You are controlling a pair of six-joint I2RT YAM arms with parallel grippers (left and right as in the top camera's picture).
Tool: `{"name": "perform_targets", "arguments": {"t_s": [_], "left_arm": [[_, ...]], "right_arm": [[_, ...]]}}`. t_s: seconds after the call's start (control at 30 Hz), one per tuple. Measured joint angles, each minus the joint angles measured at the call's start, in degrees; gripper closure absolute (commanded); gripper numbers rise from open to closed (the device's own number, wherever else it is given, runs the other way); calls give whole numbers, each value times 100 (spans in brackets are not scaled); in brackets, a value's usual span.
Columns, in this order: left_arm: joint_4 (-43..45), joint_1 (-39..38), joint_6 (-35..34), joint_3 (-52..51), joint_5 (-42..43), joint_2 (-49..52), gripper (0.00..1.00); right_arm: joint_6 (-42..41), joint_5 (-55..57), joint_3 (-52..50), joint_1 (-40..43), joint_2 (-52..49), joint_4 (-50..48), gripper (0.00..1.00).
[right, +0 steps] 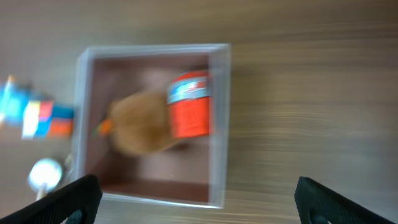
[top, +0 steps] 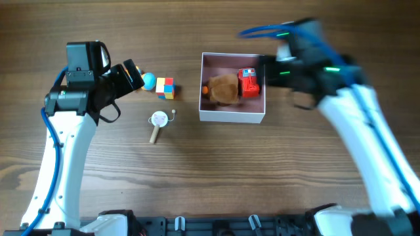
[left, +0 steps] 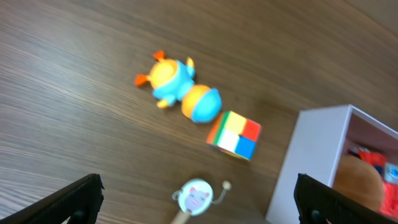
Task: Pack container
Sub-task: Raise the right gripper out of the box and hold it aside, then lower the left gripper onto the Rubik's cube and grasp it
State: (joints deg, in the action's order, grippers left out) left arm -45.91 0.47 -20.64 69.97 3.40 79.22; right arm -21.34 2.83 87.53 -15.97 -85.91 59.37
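I need to move my left gripper to the right in the overhead view and down next, and turn it to straddle the colour cube [top: 165,88] [left: 234,135], because the cube sits at an angle to that gripper's fingers.
The container [top: 232,117] is a square white box with a pinkish inside at the table's middle. In it lie a brown plush toy [top: 224,88] and a red toy [top: 249,83]. It also shows in the right wrist view [right: 219,124] and at the right of the left wrist view [left: 305,155]. My right gripper [right: 194,211] is open and empty, above the box's right side. My left gripper [left: 198,211] is open and empty, left of the box and of a small rattle drum [left: 195,199]. A blue-orange toy [left: 180,87] and a colour cube [left: 234,135] lie beyond it.
In the overhead view the colour cube [top: 165,88], the blue-orange toy [top: 149,80] and the rattle drum [top: 158,122] lie on the wooden table left of the box. The arm bases stand at the front edge.
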Motion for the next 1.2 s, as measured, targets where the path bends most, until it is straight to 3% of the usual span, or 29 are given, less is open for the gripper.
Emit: {"name": "perform_targets", "arguments": {"t_s": [0.2, 0.33, 0.47, 0.73, 1.2], "left_arm": [[24, -31, 24, 2, 568, 0, 0], [-81, -251, 160, 28, 562, 22, 0], [-564, -577, 411, 476, 330, 411, 1], [-1735, -1003, 1123, 2601, -39, 2505, 5], [-1641, -1635, 1904, 2793, -507, 3821, 13]], "right_arm": [[0, 44, 4, 1810, 894, 640, 0], [0, 37, 4, 2446, 914, 931, 0], [0, 24, 4, 2568, 870, 938, 0], [0, 17, 4, 2566, 866, 927, 0], [0, 15, 4, 2566, 866, 927, 0]]}}
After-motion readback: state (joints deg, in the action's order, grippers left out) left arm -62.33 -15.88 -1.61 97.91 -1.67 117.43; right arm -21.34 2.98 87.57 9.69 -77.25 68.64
